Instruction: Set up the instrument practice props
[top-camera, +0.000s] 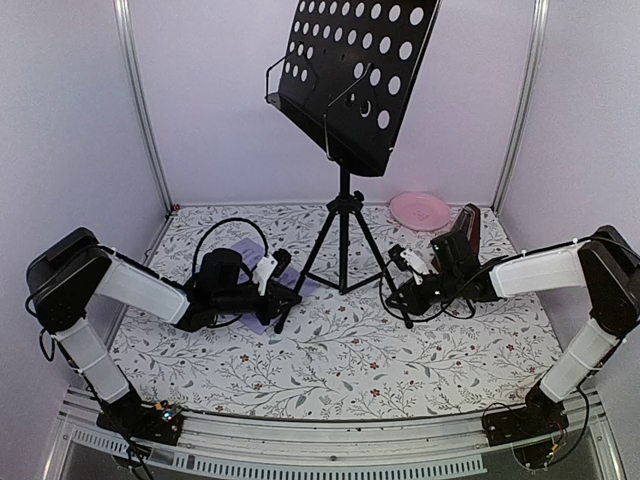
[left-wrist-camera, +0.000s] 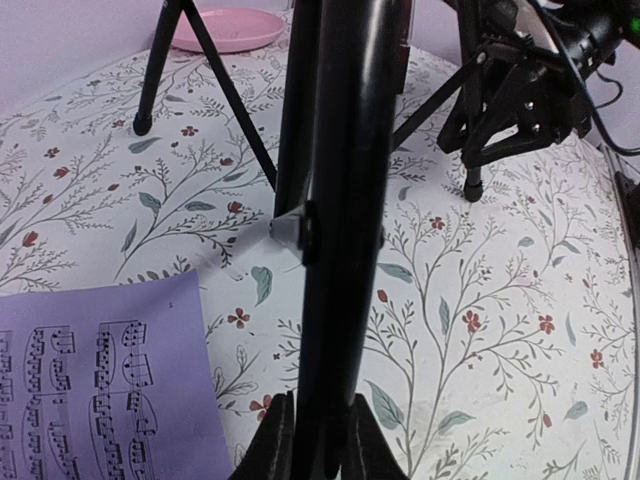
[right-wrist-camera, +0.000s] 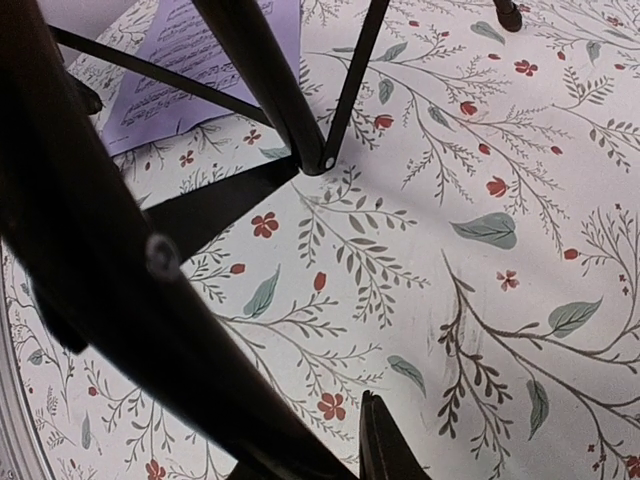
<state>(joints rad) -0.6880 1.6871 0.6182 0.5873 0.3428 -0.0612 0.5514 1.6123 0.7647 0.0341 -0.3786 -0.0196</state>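
My left gripper first drags the music stand's held leg (top-camera: 292, 303) to the right in the top view and back next, to turn the stand's plate, which is still angled sideways, toward my side of the table.
The black perforated music stand (top-camera: 355, 70) stands upright on its tripod at the middle of the table. My left gripper (top-camera: 290, 300) (left-wrist-camera: 318, 420) is shut on the lower part of the front-left tripod leg (left-wrist-camera: 340, 200), one jaw on each side. My right gripper (top-camera: 402, 297) (right-wrist-camera: 310, 440) sits at the front-right tripod leg (right-wrist-camera: 120, 280). Its one visible finger (right-wrist-camera: 378, 445) stands clear of the leg and the other is hidden behind it. A sheet-music page (top-camera: 245, 255) (left-wrist-camera: 90, 390) (right-wrist-camera: 200, 60) lies flat under the left side of the tripod. The dark red-brown metronome (top-camera: 468, 222) stands at the back right.
A pink round plate (top-camera: 420, 210) (left-wrist-camera: 225, 28) lies at the back right, next to the metronome. A floral cloth (top-camera: 330, 370) covers the table. White walls with metal posts close in the back and sides. Black cables loop by both wrists.
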